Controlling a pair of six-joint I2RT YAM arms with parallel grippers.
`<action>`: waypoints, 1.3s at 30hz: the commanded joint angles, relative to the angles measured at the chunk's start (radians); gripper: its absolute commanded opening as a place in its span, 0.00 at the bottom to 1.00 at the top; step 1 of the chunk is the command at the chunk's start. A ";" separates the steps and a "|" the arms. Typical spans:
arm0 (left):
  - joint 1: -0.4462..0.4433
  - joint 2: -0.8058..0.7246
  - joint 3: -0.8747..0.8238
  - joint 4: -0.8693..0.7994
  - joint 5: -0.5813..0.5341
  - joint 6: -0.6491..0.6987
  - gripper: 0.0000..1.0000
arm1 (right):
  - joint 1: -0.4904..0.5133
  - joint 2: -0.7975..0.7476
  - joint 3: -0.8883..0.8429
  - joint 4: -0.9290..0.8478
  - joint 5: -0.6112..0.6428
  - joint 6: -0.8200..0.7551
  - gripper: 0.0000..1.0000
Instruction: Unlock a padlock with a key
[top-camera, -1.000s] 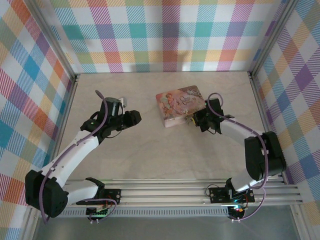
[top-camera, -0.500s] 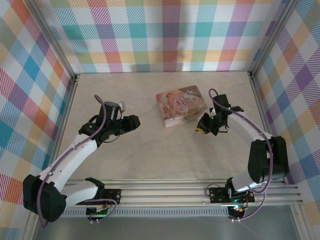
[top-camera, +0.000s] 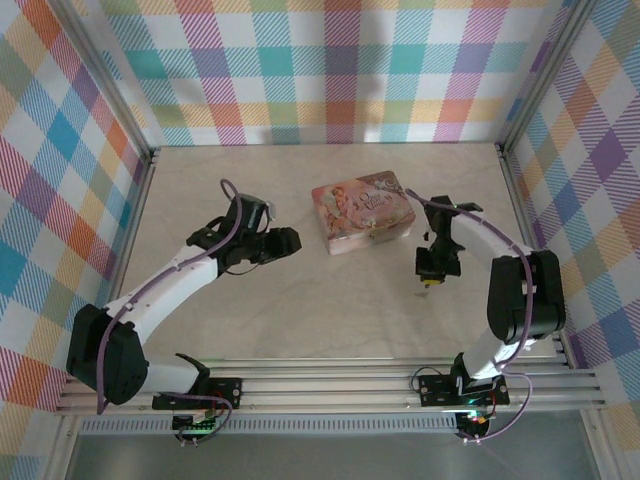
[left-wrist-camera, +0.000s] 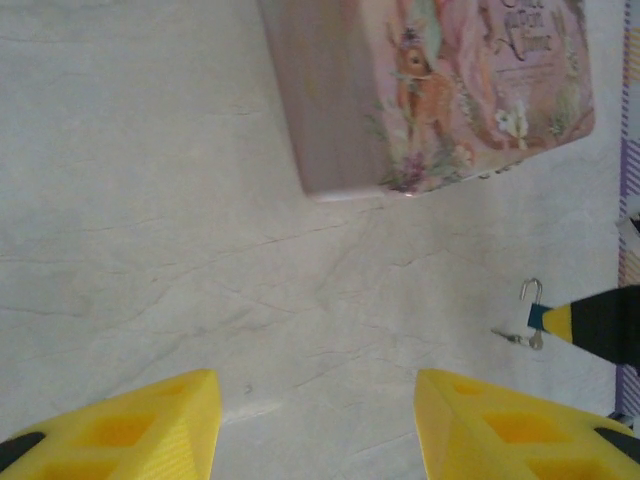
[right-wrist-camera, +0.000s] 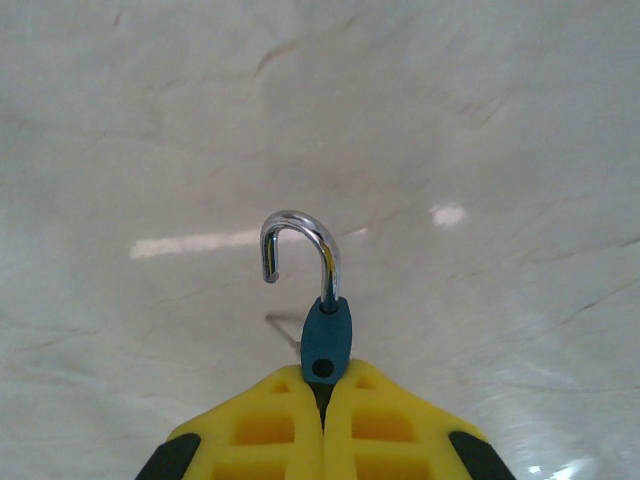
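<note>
I will next move my right gripper away from the tin and down, to lower and release the padlock on the bare tabletop, as it is clear there.
My right gripper (right-wrist-camera: 322, 385) is shut on the padlock (right-wrist-camera: 326, 335), a small blue-bodied lock whose silver shackle (right-wrist-camera: 300, 240) stands open like a hook beyond the fingertips. From above, this gripper (top-camera: 428, 272) points toward the near edge, right of the tin, with the padlock (top-camera: 427, 287) at its tip. In the left wrist view the padlock (left-wrist-camera: 536, 312) shows at the far right, with a thin dark sliver, the key (left-wrist-camera: 512, 337), sticking out beside it. My left gripper (left-wrist-camera: 318, 420) is open over bare table, its yellow fingers (left-wrist-camera: 150, 425) wide apart, left of the tin (top-camera: 290, 240).
A pink picture-printed tin (top-camera: 362, 211) lies at the table's middle back, between the two arms, and fills the top of the left wrist view (left-wrist-camera: 440, 90). Checked walls (top-camera: 330, 70) close the table on three sides, and a metal rail (top-camera: 330, 385) runs along the near edge.
My right gripper drew away from the tin toward the near edge, carrying the padlock. The left arm swung right toward the tin and its jaws opened a little wider.
</note>
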 joint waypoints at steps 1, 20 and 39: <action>-0.029 0.024 0.046 0.003 0.016 0.018 0.54 | -0.030 0.045 0.048 -0.033 0.147 -0.150 0.00; -0.108 0.054 0.119 -0.101 -0.029 0.082 0.56 | -0.149 0.208 0.095 0.020 0.207 -0.225 0.42; -0.077 -0.124 0.200 -0.156 -0.516 0.352 1.00 | -0.149 -0.264 0.011 0.231 -0.067 -0.159 0.93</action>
